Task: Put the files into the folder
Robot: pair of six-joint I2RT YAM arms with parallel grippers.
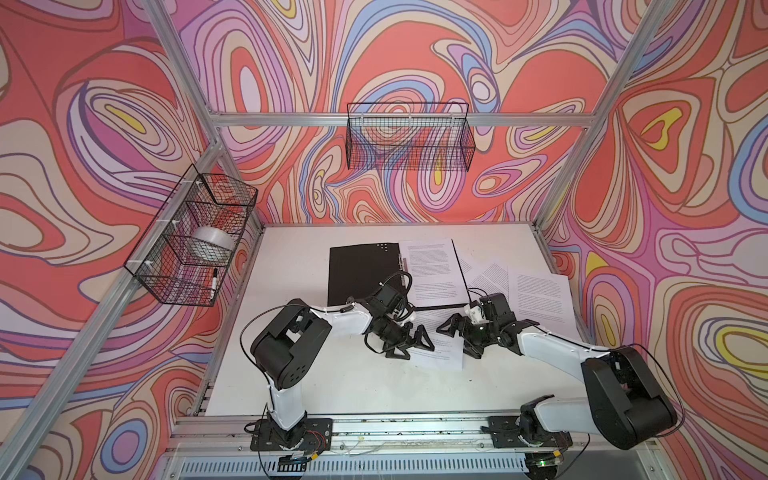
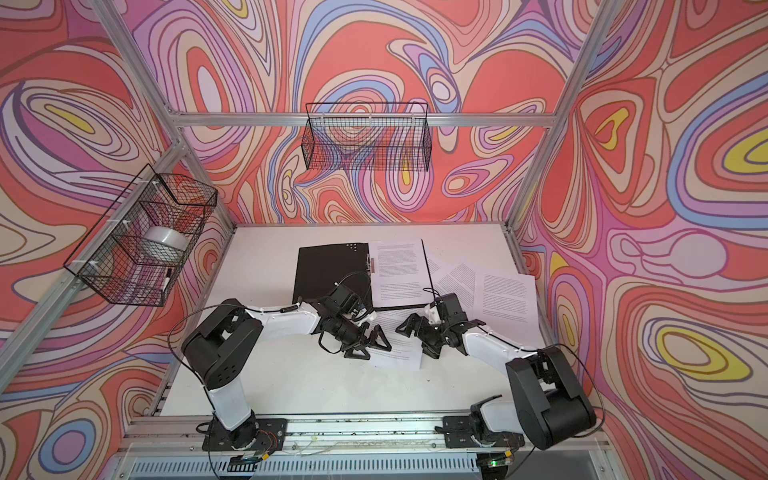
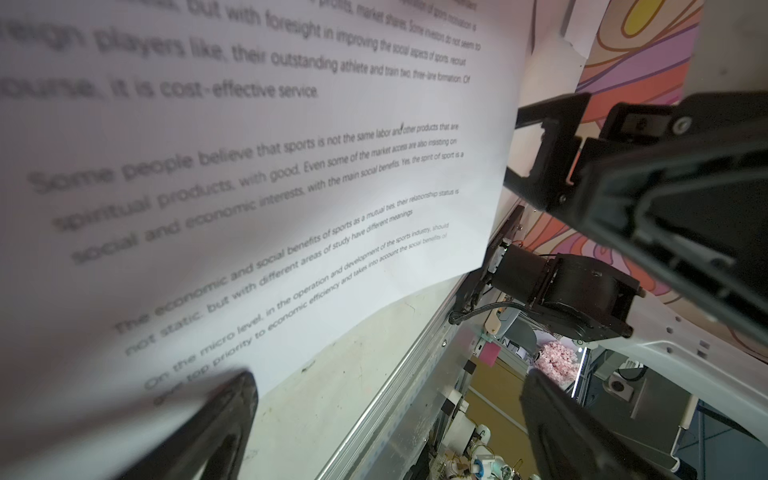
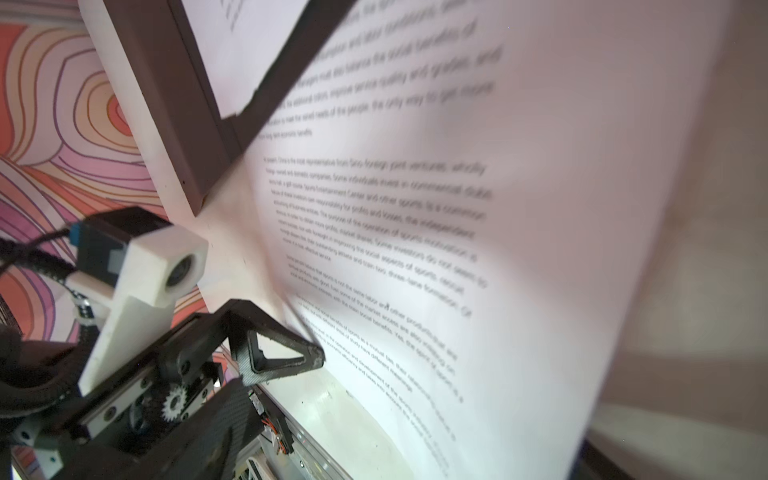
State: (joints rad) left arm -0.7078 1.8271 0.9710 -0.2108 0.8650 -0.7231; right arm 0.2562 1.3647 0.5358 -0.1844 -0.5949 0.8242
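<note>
My right gripper slides outward along the sheet's edge by the overlapping files toward the folder (image 1: 361,274) next and closes, since that edge runs outward between its open fingers.
The folder (image 1: 361,274) (image 2: 328,270) lies open at the back of the table, black inside faces up, and one printed sheet (image 1: 432,270) rests on its right half. More sheets (image 1: 540,299) (image 2: 507,299) lie overlapping to its right. Another sheet (image 1: 440,345) (image 2: 399,353) (image 3: 291,166) (image 4: 457,249) lies in front of the folder, its near edge curling up. My left gripper (image 1: 409,343) (image 2: 370,343) (image 3: 386,415) is open at this sheet's left edge, one fingertip (image 4: 316,359) touching the paper. My right gripper (image 1: 459,336) (image 2: 417,336) is open over the sheet's right side, holding nothing.
A wire basket (image 1: 191,237) on the left wall holds a tape roll (image 1: 212,245) and a marker. A second wire basket (image 1: 409,137) hangs on the back wall. An aluminium rail (image 1: 415,424) runs along the white table's (image 1: 332,386) front edge.
</note>
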